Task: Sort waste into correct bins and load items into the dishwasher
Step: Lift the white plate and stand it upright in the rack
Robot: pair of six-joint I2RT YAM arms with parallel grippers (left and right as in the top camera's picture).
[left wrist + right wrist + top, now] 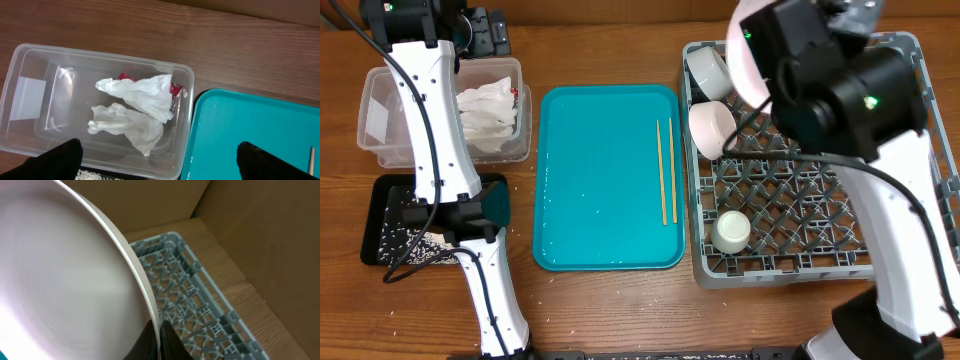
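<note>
The on-edge plate goes down with my right gripper next to stand among the empty rack wires beside the white bowls. The gripper then releases the plate's rim.
My right gripper [159, 337] is shut on the rim of a large white plate [65, 285] and holds it on edge above the grey dish rack [200, 305]. Overhead, the plate [748, 55] is over the rack [800, 255], which holds three small white bowls or cups [711, 125]. Two wooden chopsticks [665, 170] lie on the teal tray [600, 190]. My left gripper [159, 159] is open and empty over the clear tub [30, 70], which holds crumpled napkins [137, 102] over a shiny red wrapper. Rice grains lie in the black tray [385, 235].
The teal tray [250, 135] lies right beside the clear tub. A cardboard wall [260, 235] stands behind the rack. My left arm [440, 130] crosses over the tub and the black tray. Stray rice grains lie on the wooden table near the black tray.
</note>
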